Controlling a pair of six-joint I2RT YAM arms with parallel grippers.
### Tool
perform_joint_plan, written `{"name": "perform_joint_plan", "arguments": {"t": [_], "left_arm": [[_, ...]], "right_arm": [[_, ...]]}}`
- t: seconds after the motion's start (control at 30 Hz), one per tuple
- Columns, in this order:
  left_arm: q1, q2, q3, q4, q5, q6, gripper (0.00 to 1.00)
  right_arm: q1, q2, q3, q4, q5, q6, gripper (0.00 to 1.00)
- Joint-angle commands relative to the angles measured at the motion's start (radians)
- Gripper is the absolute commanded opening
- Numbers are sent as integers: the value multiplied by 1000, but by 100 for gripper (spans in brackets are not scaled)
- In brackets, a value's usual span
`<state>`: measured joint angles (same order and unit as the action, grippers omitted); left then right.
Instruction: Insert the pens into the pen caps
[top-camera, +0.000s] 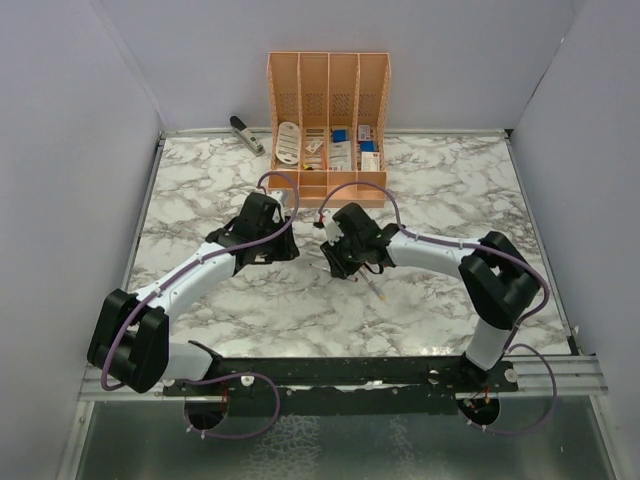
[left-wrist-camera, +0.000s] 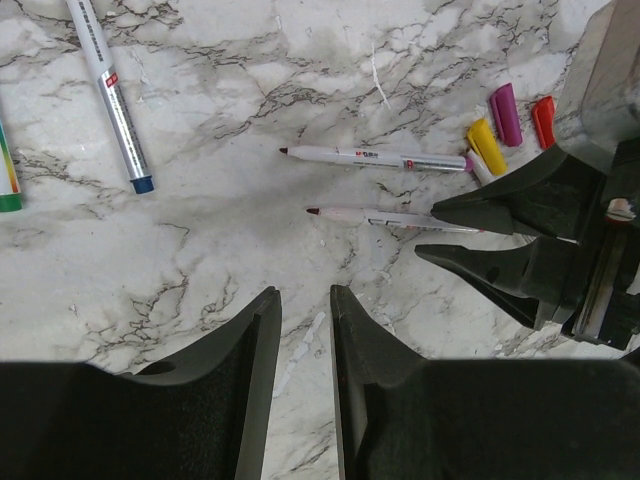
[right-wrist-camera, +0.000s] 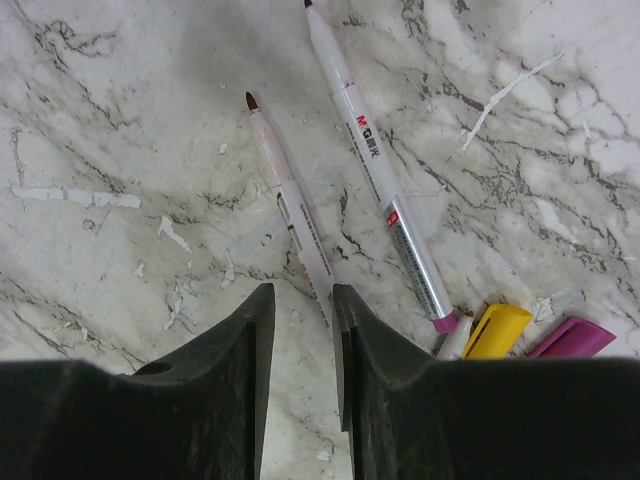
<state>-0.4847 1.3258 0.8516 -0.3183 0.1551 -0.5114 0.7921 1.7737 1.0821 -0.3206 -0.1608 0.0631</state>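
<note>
My right gripper lowers slightly next and slides toward the tip of the red-tipped pen (left-wrist-camera: 370, 215), centring the pen's body (left-wrist-camera: 408, 220) between both fingers, since the pen lies off-centre by one fingertip.
In the right wrist view my right gripper (right-wrist-camera: 302, 288) is open and low over the marble. Its fingers straddle the back end of a red-tipped pen (right-wrist-camera: 285, 190) that lies on the table, close to the right finger. A second pen with a purple end (right-wrist-camera: 375, 165) lies beside it. A yellow cap (right-wrist-camera: 495, 330) and a purple cap (right-wrist-camera: 570, 338) lie to the right. In the left wrist view my left gripper (left-wrist-camera: 305, 292) is open and empty, just short of the red-tipped pen (left-wrist-camera: 370, 215). A red cap (left-wrist-camera: 543, 120), a blue-tipped pen (left-wrist-camera: 110, 95) and a green-ended pen (left-wrist-camera: 8, 185) also show.
A peach organizer (top-camera: 328, 100) with blue and white items stands at the back centre. A grey-black stapler (top-camera: 246, 133) lies to its left. The two arms meet near the table's middle, the right gripper (left-wrist-camera: 428, 232) close to the right of the left one.
</note>
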Motion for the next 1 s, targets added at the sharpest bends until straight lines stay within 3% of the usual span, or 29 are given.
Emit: {"name": "perform_joint_plan", "arguments": {"t": [0.0,0.5,0.6,0.77,0.97], "left_arm": [[0,-13,-12,7,-23,-10,29],[3,1,3,4,-42,11,28],[6,0,3,2,-45,14,28],[13,-1,1,0,-47,21,27],[26,-15,0,-9,-54,33,27]], "right_arm": [[3,30,43,18,33,-33,30],[37,106,42,19,23,-20,28],[59,129,55,-2,57,-22,22],[98,175,82,-46,112,-25,3],[108,165,113,-68,177,30,1]]}}
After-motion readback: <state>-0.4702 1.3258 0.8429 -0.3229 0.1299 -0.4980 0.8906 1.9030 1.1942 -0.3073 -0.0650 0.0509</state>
